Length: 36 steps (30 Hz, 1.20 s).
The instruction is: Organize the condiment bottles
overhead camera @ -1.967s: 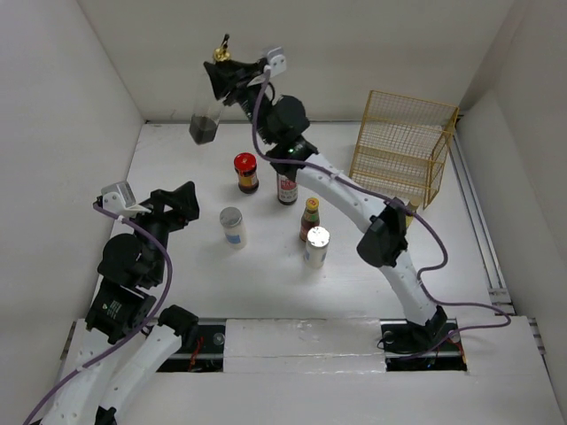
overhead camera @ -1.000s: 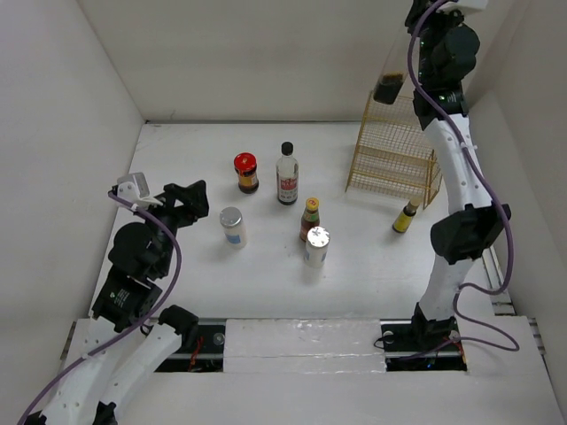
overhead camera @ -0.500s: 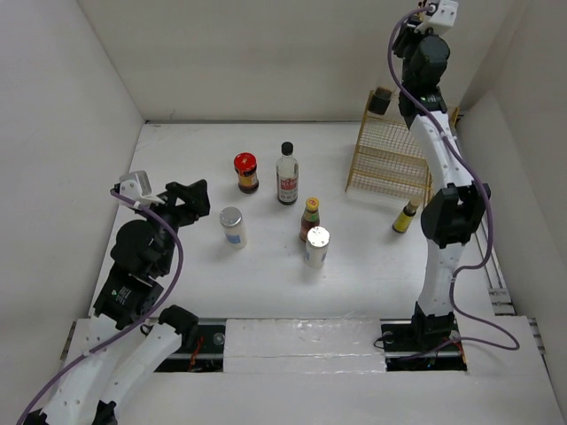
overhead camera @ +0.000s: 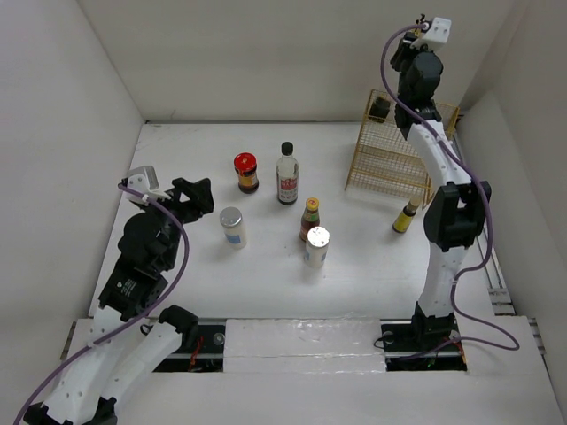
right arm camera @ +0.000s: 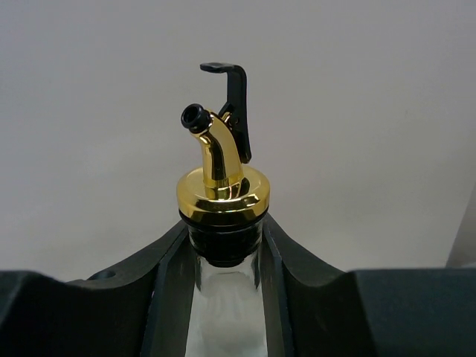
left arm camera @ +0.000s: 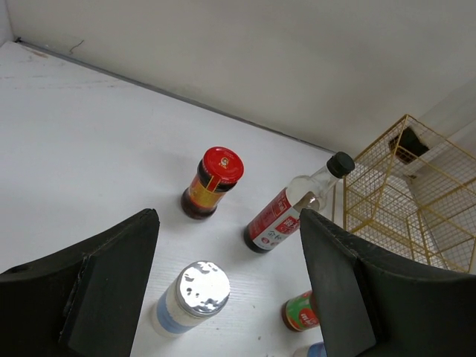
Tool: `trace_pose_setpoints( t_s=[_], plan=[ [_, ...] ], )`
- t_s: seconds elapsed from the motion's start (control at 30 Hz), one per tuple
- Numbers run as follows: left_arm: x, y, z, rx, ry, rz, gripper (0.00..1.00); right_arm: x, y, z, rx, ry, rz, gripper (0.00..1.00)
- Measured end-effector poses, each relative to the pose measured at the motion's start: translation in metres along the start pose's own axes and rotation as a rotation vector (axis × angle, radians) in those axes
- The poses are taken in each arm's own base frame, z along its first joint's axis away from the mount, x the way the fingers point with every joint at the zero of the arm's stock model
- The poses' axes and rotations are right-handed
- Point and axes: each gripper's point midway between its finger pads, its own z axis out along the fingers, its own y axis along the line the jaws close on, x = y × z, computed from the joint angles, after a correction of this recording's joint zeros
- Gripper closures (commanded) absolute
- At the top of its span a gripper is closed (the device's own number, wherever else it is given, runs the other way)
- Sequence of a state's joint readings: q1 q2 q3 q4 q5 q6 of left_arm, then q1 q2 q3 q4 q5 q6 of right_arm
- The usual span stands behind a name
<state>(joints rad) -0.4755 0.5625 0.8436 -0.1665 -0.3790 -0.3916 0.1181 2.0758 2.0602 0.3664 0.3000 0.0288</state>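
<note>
The robot's right gripper should next lower its bottle inside the yellow wire rack (overhead camera: 399, 150), as the bottle's dark base hangs near the rack's top wires, and then let go of the bottle's neck.
My right gripper (overhead camera: 397, 81) is shut on the neck of the gold-spout clear bottle (right arm camera: 222, 186). The bottle's dark base (overhead camera: 381, 108) is at the top back-left corner of the yellow wire rack (overhead camera: 399, 150). I cannot tell whether it rests there. On the table stand a red-lidded jar (overhead camera: 245, 171), a tall black-capped clear bottle (overhead camera: 286, 174), a yellow-capped brown bottle (overhead camera: 310, 219) and two silver-lidded white jars (overhead camera: 232, 226) (overhead camera: 317, 245). A small yellow-capped brown bottle (overhead camera: 406, 215) stands by the rack's front. My left gripper (overhead camera: 190, 199) is open and empty, left of the nearer jar (left arm camera: 190, 297).
The left wrist view shows the red-lidded jar (left arm camera: 212, 182), the black-capped bottle (left arm camera: 294, 212) and the rack (left arm camera: 416, 193) at the right. White walls close the table at the back and both sides. The rack stands in the back right corner.
My right arm carried the gold-spout bottle from the back left across to the rack and lowered it to the rack's top corner. My left gripper shifted slightly right.
</note>
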Motion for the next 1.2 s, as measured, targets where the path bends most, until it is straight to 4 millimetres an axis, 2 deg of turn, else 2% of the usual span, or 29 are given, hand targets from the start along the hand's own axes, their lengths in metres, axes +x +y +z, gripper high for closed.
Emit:
trace_pose_setpoints(
  t_s=[0.1,0.23,0.6,0.8,0.93,0.97,1.07,1.2],
  plan=[
    [0.001,0.000,0.002,-0.001,0.005,0.003,0.28,0.034,-0.004,-0.009,0.000,0.056,-0.042,0.87],
    [0.003,0.000,0.003,-0.003,0.009,0.005,0.28,0.066,-0.007,-0.018,-0.002,0.117,-0.093,0.87],
    [0.003,-0.002,0.003,0.005,0.010,0.004,0.28,0.118,-0.011,-0.046,-0.017,0.198,-0.149,0.87],
    [0.003,-0.002,0.002,0.009,0.012,0.004,0.28,0.127,-0.013,-0.050,-0.016,0.218,-0.158,0.84],
    [0.003,-0.002,0.002,0.009,0.012,0.004,0.28,0.131,-0.013,-0.053,-0.016,0.220,-0.148,0.60],
    [0.003,-0.002,0.002,0.009,0.012,0.004,0.28,0.132,-0.014,-0.053,-0.014,0.216,-0.144,0.49],
    [0.003,-0.003,0.002,0.012,0.014,0.004,0.28,0.127,-0.013,-0.052,-0.008,0.199,-0.116,0.35],
    [0.004,-0.004,0.002,0.020,0.017,0.004,0.28,0.114,-0.013,-0.052,-0.005,0.180,-0.092,0.26]
  ],
)
